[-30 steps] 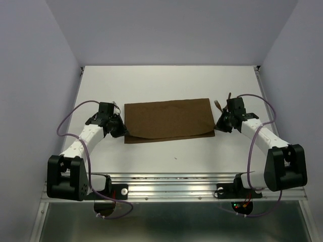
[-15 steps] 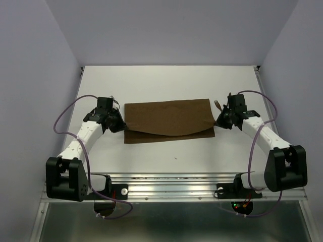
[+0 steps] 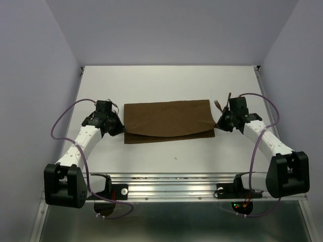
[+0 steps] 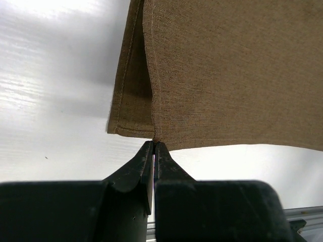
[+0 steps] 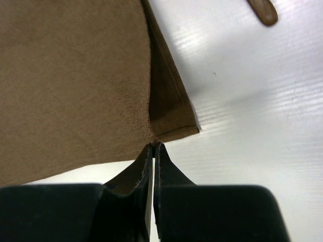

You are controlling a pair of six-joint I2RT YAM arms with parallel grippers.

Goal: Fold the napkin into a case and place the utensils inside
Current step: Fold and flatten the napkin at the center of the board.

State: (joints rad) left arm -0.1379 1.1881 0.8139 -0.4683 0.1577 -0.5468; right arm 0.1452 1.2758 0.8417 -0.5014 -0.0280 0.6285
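Observation:
My left gripper should next pull the upper layer's pinched corner back and down onto the lower layer's uncovered near corner (image 3: 126, 141) (image 4: 117, 127) and let go, because that near corner is below and back.
The dark brown napkin (image 3: 166, 118) lies doubled over at the middle of the white table (image 3: 166, 83), its upper layer a little short of the lower one's near edge. My left gripper (image 3: 121, 128) is shut on the upper layer's near left corner; in the left wrist view the gripper (image 4: 154, 143) pinches the napkin (image 4: 227, 75) at its very tip. My right gripper (image 3: 217, 125) is shut on the near right corner, and the right wrist view shows the gripper (image 5: 153, 145) nipping the napkin (image 5: 70, 75). The utensils (image 3: 219, 105) lie just behind the right gripper, partly hidden; two utensil ends (image 5: 263, 10) show.
A metal rail (image 3: 171, 181) runs along the table's near edge between the arm bases. Pale walls close in the left, right and far sides. Purple cables (image 3: 60, 126) loop off both arms.
Both grippers have raised the upper layer's near edge slightly. The sag in that edge has flattened. Both stay shut.

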